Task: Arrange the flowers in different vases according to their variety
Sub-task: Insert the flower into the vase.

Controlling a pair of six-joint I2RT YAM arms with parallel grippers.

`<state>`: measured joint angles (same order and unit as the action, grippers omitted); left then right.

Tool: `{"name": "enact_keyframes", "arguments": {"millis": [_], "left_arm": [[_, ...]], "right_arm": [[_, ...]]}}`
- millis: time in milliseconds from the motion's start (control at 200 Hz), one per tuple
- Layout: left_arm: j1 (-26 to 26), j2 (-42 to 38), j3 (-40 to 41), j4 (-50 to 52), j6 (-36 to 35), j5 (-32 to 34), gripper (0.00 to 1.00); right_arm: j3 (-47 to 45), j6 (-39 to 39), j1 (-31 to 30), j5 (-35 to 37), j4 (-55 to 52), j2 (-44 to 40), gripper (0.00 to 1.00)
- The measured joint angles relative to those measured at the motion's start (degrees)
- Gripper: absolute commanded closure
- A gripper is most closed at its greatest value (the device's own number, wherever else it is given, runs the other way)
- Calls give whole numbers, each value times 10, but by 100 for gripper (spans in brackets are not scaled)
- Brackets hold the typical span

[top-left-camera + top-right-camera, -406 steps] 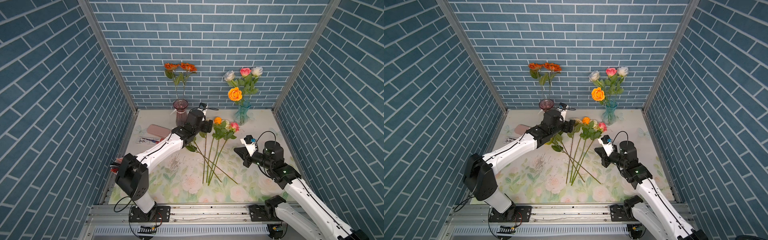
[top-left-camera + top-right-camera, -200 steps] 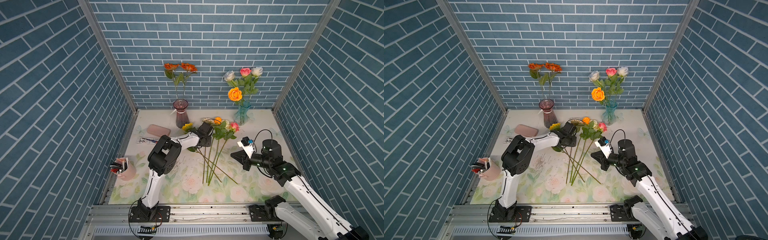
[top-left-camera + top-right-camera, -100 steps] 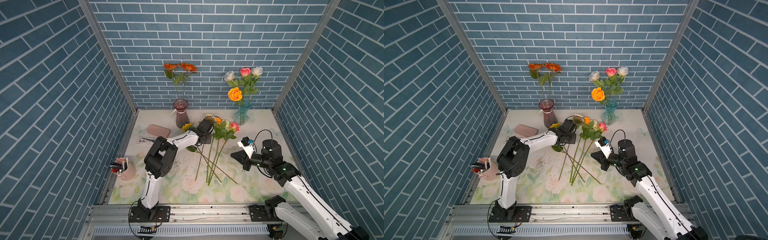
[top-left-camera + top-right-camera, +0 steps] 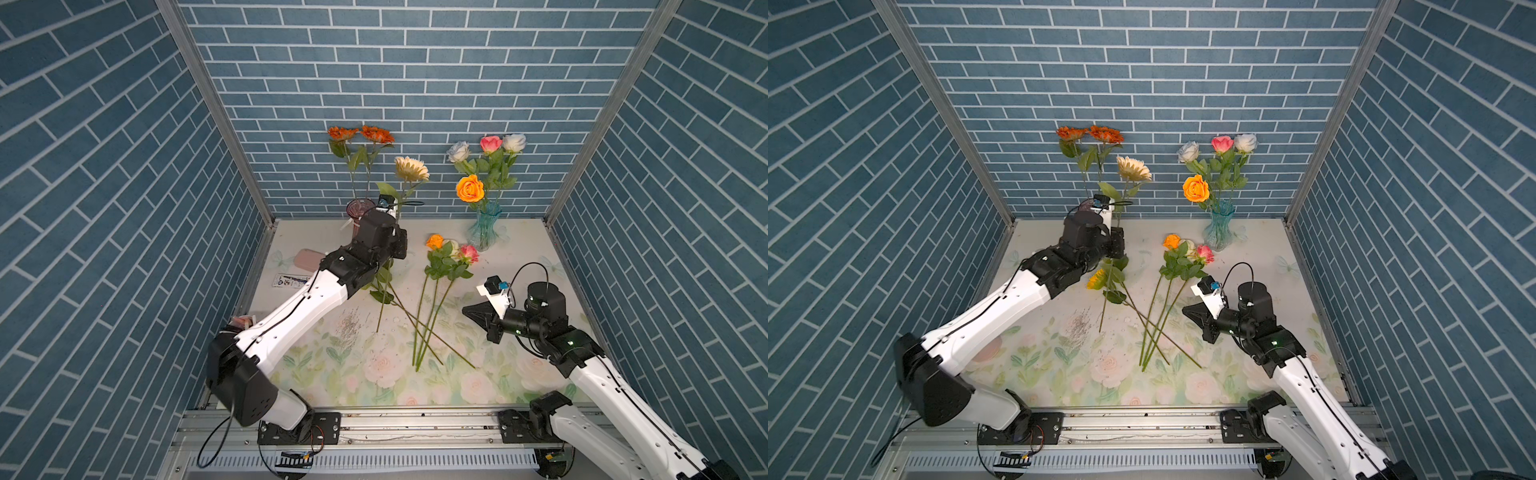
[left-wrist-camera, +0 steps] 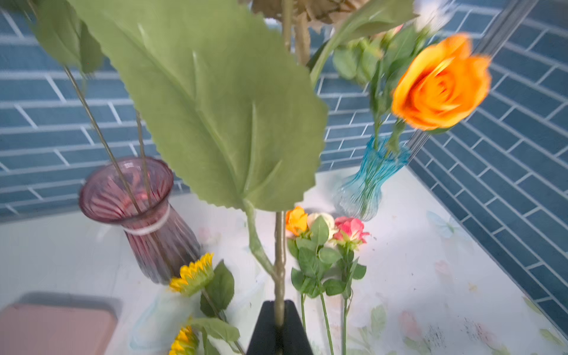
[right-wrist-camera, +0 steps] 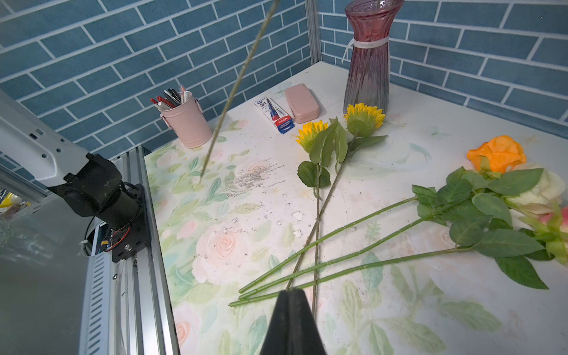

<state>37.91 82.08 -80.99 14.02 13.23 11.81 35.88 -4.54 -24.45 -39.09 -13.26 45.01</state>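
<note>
I will raise my left gripper, swing it over the purple vase's opening (image 4: pixel 360 207) (image 5: pixel 126 190), and bring the cream flower's stem down into the vase to let it go, because orange heads of its kind stand there.
My left gripper (image 5: pixel 279 307) is shut on the stem of a cream sunflower-like flower (image 4: pixel 411 168) and holds it upright beside the plum-purple vase (image 5: pixel 144 215). That vase holds two orange sunflower-like heads (image 4: pixel 360 133). The aqua vase (image 4: pixel 484 226) holds orange (image 4: pixel 470 188), pink, white and pale blue roses. On the cloth lie three roses (image 4: pixel 451 249) and two yellow sunflowers (image 6: pixel 338 126), their stems crossing. My right gripper (image 6: pixel 290 293) is shut on nothing, just above the stem ends (image 6: pixel 264 292).
A pink case (image 6: pixel 301 103) and a pen box (image 6: pixel 275 115) lie left of the purple vase. A pink cup of pens (image 6: pixel 186 123) stands at the table's left edge. Brick walls close in three sides.
My left gripper has closed on the cream flower's stem and lifted it from the table to upright, its head now high against the back wall. The right arm has stayed still.
</note>
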Motion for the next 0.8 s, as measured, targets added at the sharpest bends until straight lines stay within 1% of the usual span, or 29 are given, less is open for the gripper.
{"name": "enact_keyframes", "arguments": {"millis": [95,205,300,460,535,655,800], "left_arm": [[0,-38,1,-50,-60,11,100],[-6,-54,-7,-123,-139,20,100],[-36,-53,-7,-199,-181,4,100],[-139,-21,-9,-334,-193,-41,100],[-174,5,-17,-390,-191,-58,100],[-209,61,-50,-463,-170,-91,100],[-225,122,-108,-524,-149,-113,100]], "right_arm": [[-6,0,0,1,8,-1,100],[-10,0,0,1,17,-6,100],[-10,0,0,1,25,-9,100],[-10,0,0,0,39,-9,100],[-11,0,0,0,47,-6,100],[-11,0,0,0,52,5,100],[-11,0,0,0,56,24,100]]}}
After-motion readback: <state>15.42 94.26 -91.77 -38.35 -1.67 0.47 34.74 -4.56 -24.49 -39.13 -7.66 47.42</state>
